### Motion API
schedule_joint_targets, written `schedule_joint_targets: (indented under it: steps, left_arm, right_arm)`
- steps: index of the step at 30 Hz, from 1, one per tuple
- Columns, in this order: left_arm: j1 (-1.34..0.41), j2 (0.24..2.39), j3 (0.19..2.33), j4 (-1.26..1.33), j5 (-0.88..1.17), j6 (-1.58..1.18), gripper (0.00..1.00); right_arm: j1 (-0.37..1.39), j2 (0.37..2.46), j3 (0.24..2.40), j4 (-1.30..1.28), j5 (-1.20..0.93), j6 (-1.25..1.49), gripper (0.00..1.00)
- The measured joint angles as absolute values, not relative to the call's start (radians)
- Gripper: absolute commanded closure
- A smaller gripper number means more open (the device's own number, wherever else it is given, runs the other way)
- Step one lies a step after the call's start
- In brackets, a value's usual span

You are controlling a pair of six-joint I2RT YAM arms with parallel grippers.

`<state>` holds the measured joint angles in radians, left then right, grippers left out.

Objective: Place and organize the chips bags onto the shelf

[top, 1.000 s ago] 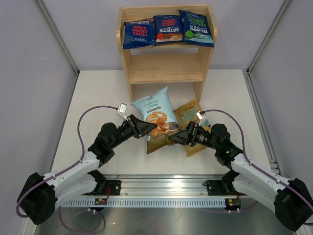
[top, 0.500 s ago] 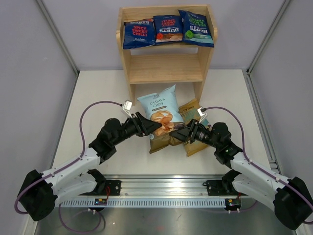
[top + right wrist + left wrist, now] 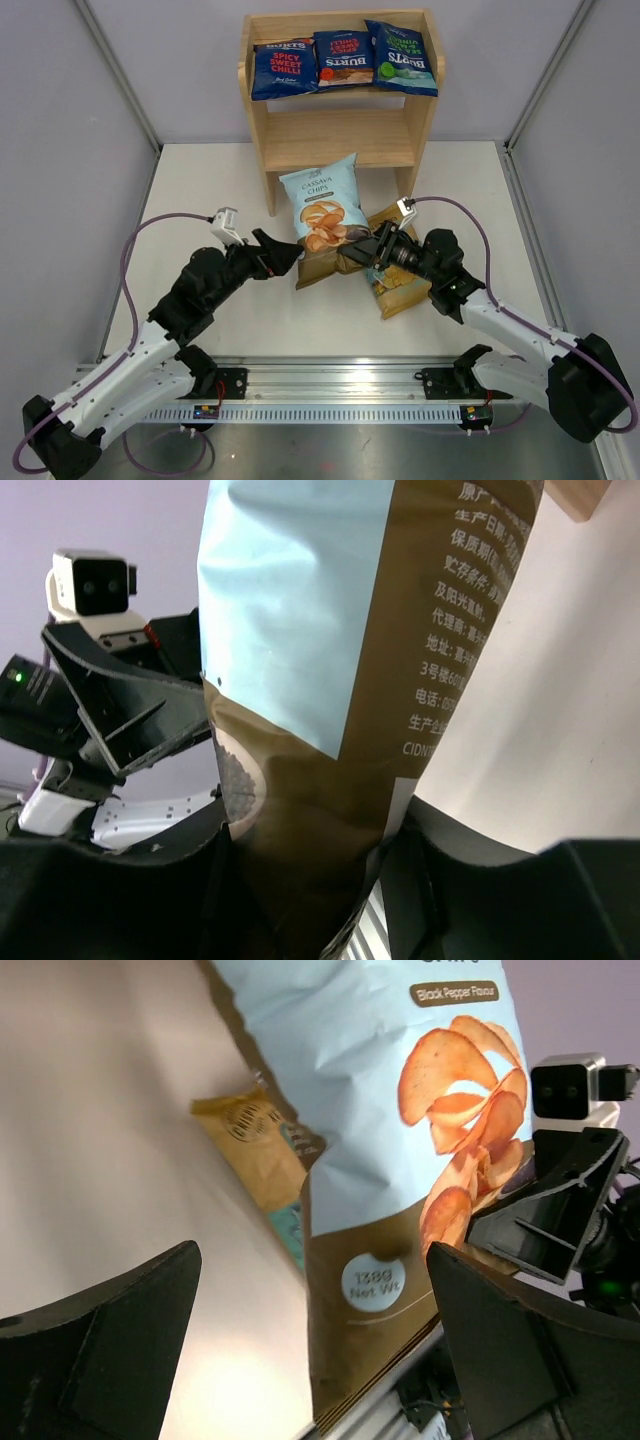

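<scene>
The shelf's lower level is empty, so my right gripper needs to move outward and to the left in the top view next and let go of the Cassava bag on the lower level's end (image 3: pixel 293 140).
The pale-blue and olive Cassava bag (image 3: pixel 322 208) stands tilted in front of the shelf (image 3: pixel 340 138). My right gripper (image 3: pixel 352 246) is shut on its lower right edge; in the right wrist view the bag (image 3: pixel 310 680) fills the gap between the jaws of the gripper (image 3: pixel 310 855). My left gripper (image 3: pixel 290 258) is open just left of the bag and does not touch it; the bag (image 3: pixel 370 1150) faces its open gripper (image 3: pixel 312 1260). A yellow and teal bag (image 3: pixel 396 280) lies flat under the right arm. Three dark blue Burts bags (image 3: pixel 283 68) (image 3: pixel 344 58) (image 3: pixel 402 58) rest on the top tier.
The shelf's lower tier (image 3: pixel 340 160) holds nothing. A metal rail (image 3: pixel 330 385) with both arm bases runs along the near edge. Grey walls (image 3: pixel 60 150) close in the white table (image 3: pixel 210 200) on both sides. Purple cables loop off each wrist.
My left gripper has opened, let go of the Cassava bag and drawn back to the left. The right gripper has shut on the bag's lower edge, and the bag has shifted towards the shelf.
</scene>
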<state>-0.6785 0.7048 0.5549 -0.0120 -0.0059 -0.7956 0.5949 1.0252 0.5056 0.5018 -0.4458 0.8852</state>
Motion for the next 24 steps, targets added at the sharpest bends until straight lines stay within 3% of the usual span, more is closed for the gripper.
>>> schedule_joint_targets:
  steps: [24]
  left_arm:
    - [-0.663, 0.458, 0.87, -0.691, -0.194, -0.4, 0.01]
  right_arm:
    - [0.396, 1.49, 0.884, 0.608, -0.479, 0.955, 0.58]
